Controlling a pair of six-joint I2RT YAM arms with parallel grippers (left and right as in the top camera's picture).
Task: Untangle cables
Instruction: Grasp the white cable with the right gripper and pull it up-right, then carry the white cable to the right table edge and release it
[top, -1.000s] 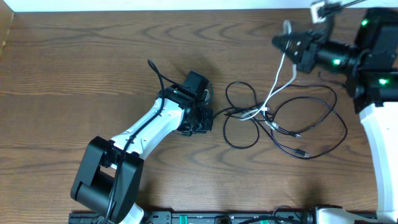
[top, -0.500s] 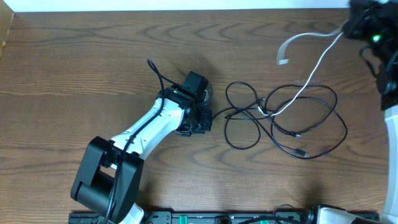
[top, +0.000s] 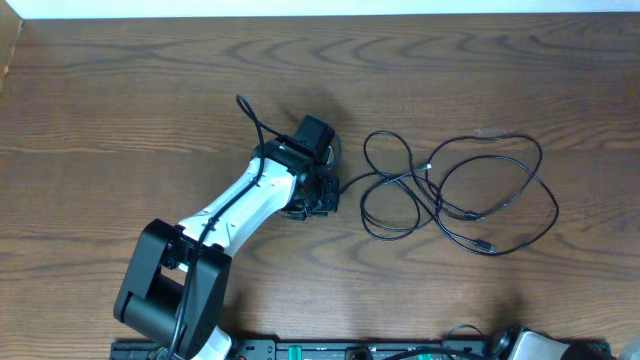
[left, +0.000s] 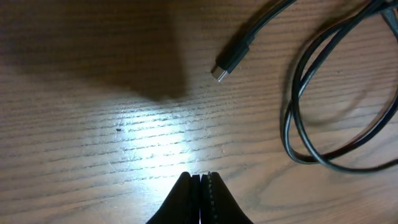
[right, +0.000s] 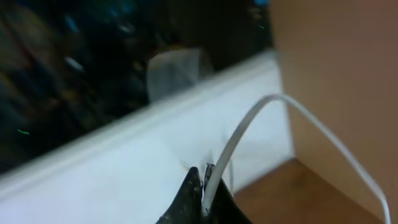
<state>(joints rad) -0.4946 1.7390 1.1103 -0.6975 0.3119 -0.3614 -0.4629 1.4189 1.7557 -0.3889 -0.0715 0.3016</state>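
The bare tabletop clear of the black cables lies below, so my right gripper needs to tilt downward and lower to release the white cable there, apart from them.
Black cables (top: 460, 195) lie in loose overlapping loops on the wooden table right of centre. My left gripper (top: 325, 195) rests low at their left edge, shut and empty; its wrist view shows the closed jaws (left: 200, 180) near a black cable loop (left: 298, 112) and a silvery plug end (left: 222, 70). My right gripper (right: 204, 177) is out of the overhead view; in its wrist view it is shut on the white cable (right: 249, 121), which arcs up and right away from the jaws.
The left arm (top: 230, 215) crosses the table's lower left. A white wall or ledge (right: 124, 168) and a wooden surface (right: 292, 193) fill the right wrist view. The table's far edge (top: 300, 12) runs along the top.
My right arm has left the overhead view to the upper right, taking the white cable off the table and out of the black loops. The left arm has not moved.
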